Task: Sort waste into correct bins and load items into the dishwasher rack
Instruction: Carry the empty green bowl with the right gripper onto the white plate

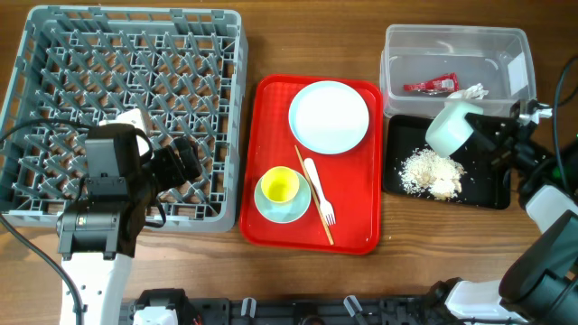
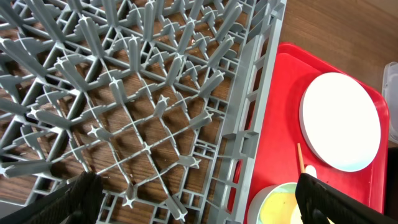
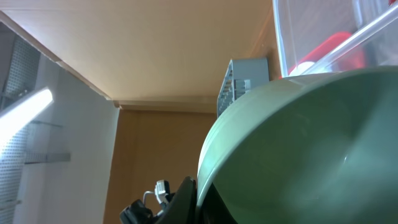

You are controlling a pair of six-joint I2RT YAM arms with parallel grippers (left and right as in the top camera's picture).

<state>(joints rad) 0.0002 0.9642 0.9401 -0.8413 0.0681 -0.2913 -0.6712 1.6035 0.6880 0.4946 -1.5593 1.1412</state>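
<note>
The robot's right gripper will next swing over the pale blue plate (image 1: 329,117), which lies to its left in the overhead view, turning the emptied bowl upright and lowering it, then release it.
My right gripper (image 1: 485,135) is shut on the rim of the mint-green bowl (image 1: 452,126), which is tipped on its side over the black tray (image 1: 489,187). The bowl fills the lower right of the right wrist view (image 3: 298,155). Beige food scraps (image 1: 432,171) lie in the black tray. The red wrapper (image 1: 432,86) and the white scrap (image 1: 474,90) lie in the clear tub (image 1: 456,32). My left gripper (image 1: 185,162) is open and empty over the front right part of the grey rack (image 1: 54,54), as the left wrist view (image 2: 199,205) also shows.
The red tray (image 1: 271,217) holds the pale blue plate (image 1: 329,116), the yellow cup (image 1: 280,185) on the light blue saucer (image 1: 267,208), the white fork (image 1: 318,188) and the wooden stick (image 1: 305,176). Bare wooden table surrounds them.
</note>
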